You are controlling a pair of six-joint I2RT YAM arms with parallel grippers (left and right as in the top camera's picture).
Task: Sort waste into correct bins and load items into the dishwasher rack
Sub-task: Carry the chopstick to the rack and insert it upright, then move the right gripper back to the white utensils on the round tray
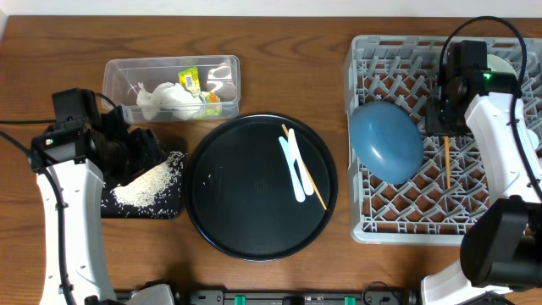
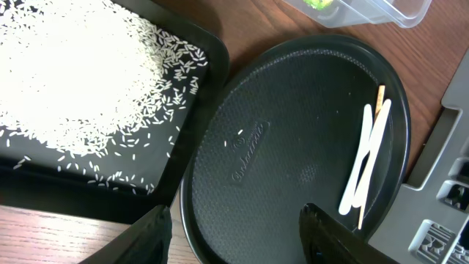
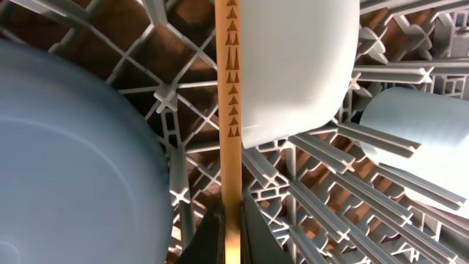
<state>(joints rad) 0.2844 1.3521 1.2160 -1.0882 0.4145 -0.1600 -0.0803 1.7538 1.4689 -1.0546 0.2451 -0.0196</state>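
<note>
My right gripper goes down into the free gap of rack [image 3: 198, 141] between the blue bowl and the white cup next, shifting toward the bowl.
My right gripper [image 3: 231, 220] is shut on a thin wooden chopstick [image 3: 229, 88] and holds it over the grey dishwasher rack [image 1: 373, 212], beside the large blue bowl [image 1: 387, 140]. The chopstick also shows in the overhead view [image 1: 447, 161]. A white cup [image 3: 293, 66] and a pale teal bowl [image 3: 418, 132] lie in the rack near it. My left gripper [image 2: 236, 216] is open and empty, between the shallow black tray [image 2: 110, 198] of rice [image 1: 148, 182] and the round tray. The clear tub [image 1: 118, 72] holds napkins [image 1: 161, 100] and a yellow-green wrapper [image 1: 193, 80].
The large round black tray [image 1: 237, 203] in the middle holds two white knives [image 1: 292, 169] and another chopstick [image 1: 309, 182]. All three also show in the left wrist view, the knives [image 2: 363, 165] and the chopstick [image 2: 379, 95]. A few rice grains lie on it.
</note>
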